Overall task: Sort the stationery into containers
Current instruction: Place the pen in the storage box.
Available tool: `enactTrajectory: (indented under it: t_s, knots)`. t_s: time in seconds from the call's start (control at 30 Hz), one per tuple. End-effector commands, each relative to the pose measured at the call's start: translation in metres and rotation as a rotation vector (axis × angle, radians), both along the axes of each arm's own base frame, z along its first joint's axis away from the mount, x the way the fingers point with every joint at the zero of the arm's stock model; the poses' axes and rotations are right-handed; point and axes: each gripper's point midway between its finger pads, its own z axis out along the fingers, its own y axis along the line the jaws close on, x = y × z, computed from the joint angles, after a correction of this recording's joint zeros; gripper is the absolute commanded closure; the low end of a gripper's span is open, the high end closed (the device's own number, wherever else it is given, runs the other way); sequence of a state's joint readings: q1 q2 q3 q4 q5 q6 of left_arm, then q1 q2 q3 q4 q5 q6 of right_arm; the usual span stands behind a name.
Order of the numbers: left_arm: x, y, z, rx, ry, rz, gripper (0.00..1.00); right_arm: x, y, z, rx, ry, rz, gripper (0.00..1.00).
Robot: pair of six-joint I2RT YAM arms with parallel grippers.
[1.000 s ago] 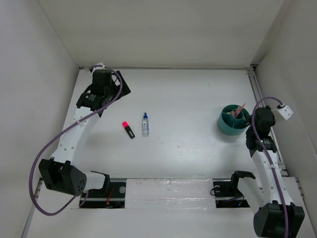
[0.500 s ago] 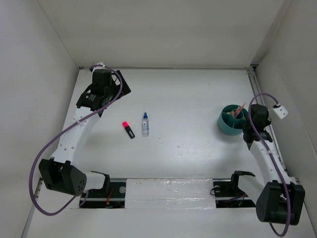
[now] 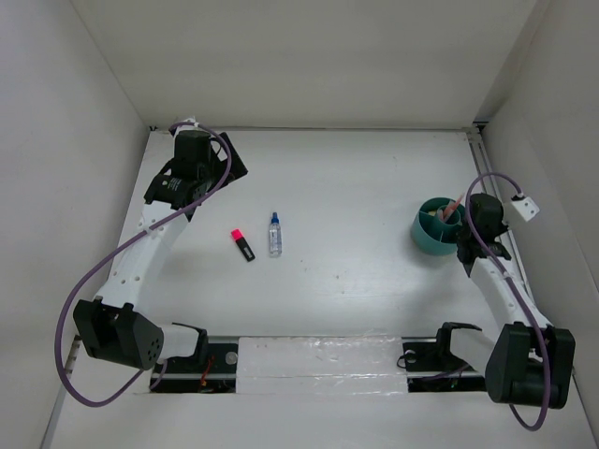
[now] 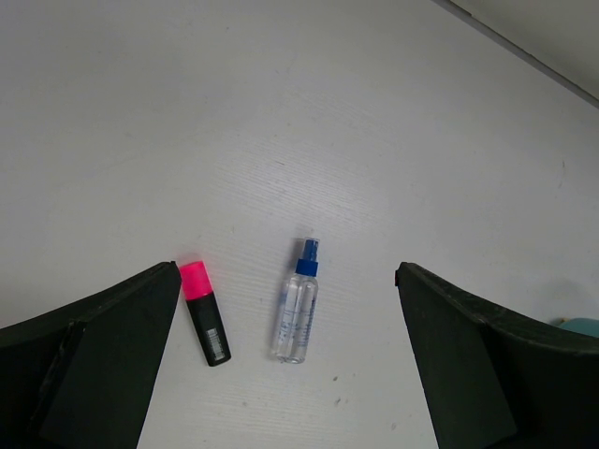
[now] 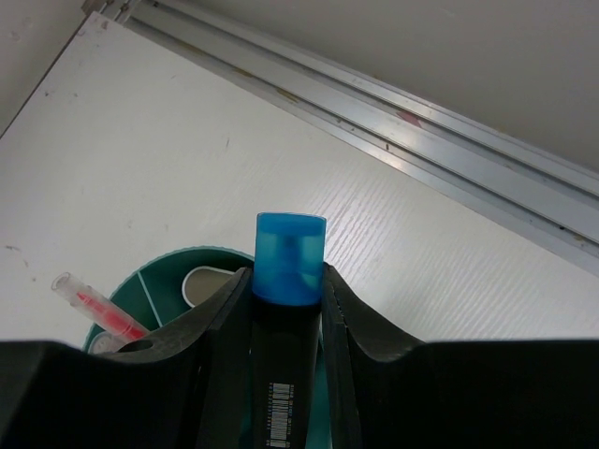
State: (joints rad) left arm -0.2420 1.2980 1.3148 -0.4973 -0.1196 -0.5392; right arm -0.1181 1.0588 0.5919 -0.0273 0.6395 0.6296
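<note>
Next, my right gripper moves slightly away from the cup's rim, farther over the teal-green cup, before releasing the black marker, which hangs close to that rim.
The teal-green cup (image 3: 423,234) with inner dividers stands at the right of the table. A clear-capped pink-red pen (image 3: 452,205) leans out of it. My right gripper (image 3: 468,236) hangs at the cup's right rim, shut on a black marker with a blue cap (image 5: 290,254). In the right wrist view the cup's rim (image 5: 159,271) lies below the fingers (image 5: 225,309), with the pen (image 5: 94,304) and a pale tan piece (image 5: 208,283) inside. A pink-capped marker (image 3: 243,244) and a clear blue-capped bottle (image 3: 274,234) lie left of centre. My left gripper (image 3: 225,166) is open, back left, high above them.
A metal rail (image 3: 484,173) runs along the table's right edge, close behind the cup. White walls close in the left, back and right sides. A taped strip (image 3: 318,360) lies between the arm bases at the near edge.
The right arm has swung its gripper back and left toward the cup, still holding the blue-capped marker. The left arm, pink-capped marker and bottle have not moved.
</note>
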Motion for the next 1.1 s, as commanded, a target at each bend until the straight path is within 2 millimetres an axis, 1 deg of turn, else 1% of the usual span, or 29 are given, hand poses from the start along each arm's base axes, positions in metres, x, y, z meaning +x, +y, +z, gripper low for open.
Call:
enactTrajectory:
  t_s: [0.0, 0.1, 0.3, 0.53, 0.6, 0.63, 0.7, 0.77, 0.83, 0.87, 1.07]
  knots:
    - [-0.002, 0.000, 0.010, -0.006, -0.043, -0.011, 0.00, 0.015, -0.001, 0.024, 0.006, -0.115, 0.001, 1.00]
    - [-0.002, 0.000, 0.010, -0.006, -0.043, -0.011, 0.00, 0.017, 0.000, 0.026, 0.009, -0.126, 0.009, 1.00]
    - [-0.002, 0.000, 0.010, -0.006, -0.043, -0.011, 0.00, 0.021, 0.003, 0.015, 0.021, -0.096, 0.026, 1.00]
    - [-0.004, 0.000, 0.014, -0.008, -0.052, -0.011, 0.00, 0.020, 0.003, 0.013, 0.022, -0.087, 0.025, 1.00]
    - [-0.004, 0.000, 0.014, -0.008, -0.052, -0.011, 0.00, 0.020, 0.003, 0.013, 0.022, -0.087, 0.025, 0.97]
    - [-0.004, 0.000, 0.014, -0.008, -0.052, -0.011, 0.00, 0.020, 0.007, 0.016, 0.021, -0.096, 0.036, 0.96]
    - [-0.004, 0.000, 0.014, -0.008, -0.052, -0.011, 0.00, 0.020, 0.010, 0.014, 0.023, -0.085, 0.045, 0.90]
    - [-0.004, 0.000, 0.013, 0.000, -0.052, -0.016, 0.00, 0.016, 0.009, 0.012, 0.019, -0.077, 0.036, 0.88]
    - [-0.003, 0.002, 0.013, 0.006, -0.054, -0.007, 0.00, 0.015, 0.009, 0.013, 0.010, -0.076, 0.027, 0.88]
    - [-0.003, 0.002, 0.013, 0.006, -0.054, -0.007, 0.00, 0.015, 0.012, 0.014, 0.017, -0.083, 0.033, 0.87]
    - [-0.003, 0.002, 0.013, 0.006, -0.054, -0.007, 0.00, 0.009, 0.010, 0.008, 0.018, -0.056, 0.011, 0.86]
